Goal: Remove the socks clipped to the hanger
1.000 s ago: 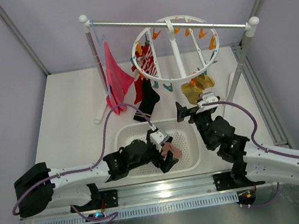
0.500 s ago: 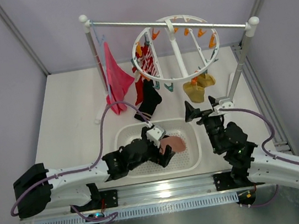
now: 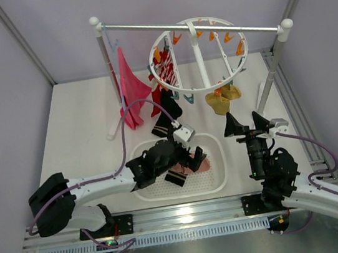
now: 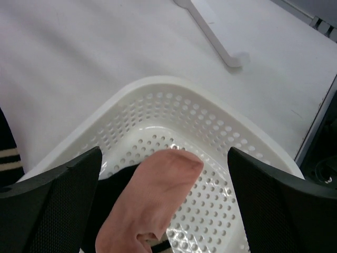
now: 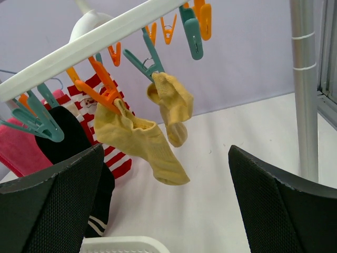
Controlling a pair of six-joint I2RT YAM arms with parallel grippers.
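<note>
The orange-clipped yellow sock's lower tip [image 3: 221, 111] hangs above my left gripper and further outward. I need to raise my left gripper outward and tilt it level to reach that unclipped end.
The white round hanger [image 3: 197, 56] hangs from the rail with orange and teal clips. Clipped to it are two mustard yellow socks [image 3: 225, 98] [image 5: 142, 139], a black sock [image 3: 166, 109] [image 5: 73, 134] and a red-and-white striped sock [image 3: 166, 76] [image 5: 117, 158]. A pale pink sock [image 4: 152, 200] [image 3: 203, 164] lies loose in the basket on top of a black sock [image 4: 113, 187]. My left gripper [image 3: 193, 157] [image 4: 164, 158] hovers open just above them, holding nothing. My right gripper [image 3: 247, 123] [image 5: 166, 152] is open and empty, facing the yellow socks from a short distance.
The white perforated basket [image 3: 145, 192] [image 4: 174, 87] sits between the arms. The rack's white post [image 5: 303, 79] [image 3: 273, 61] stands right of my right gripper, its foot [image 4: 210, 31] beyond the basket. A magenta cloth [image 3: 131, 88] hangs at the rail's left end.
My left gripper moved toward the back of the basket, and the pink sock now lies there free. My right gripper drew back to the right, away from the yellow socks.
</note>
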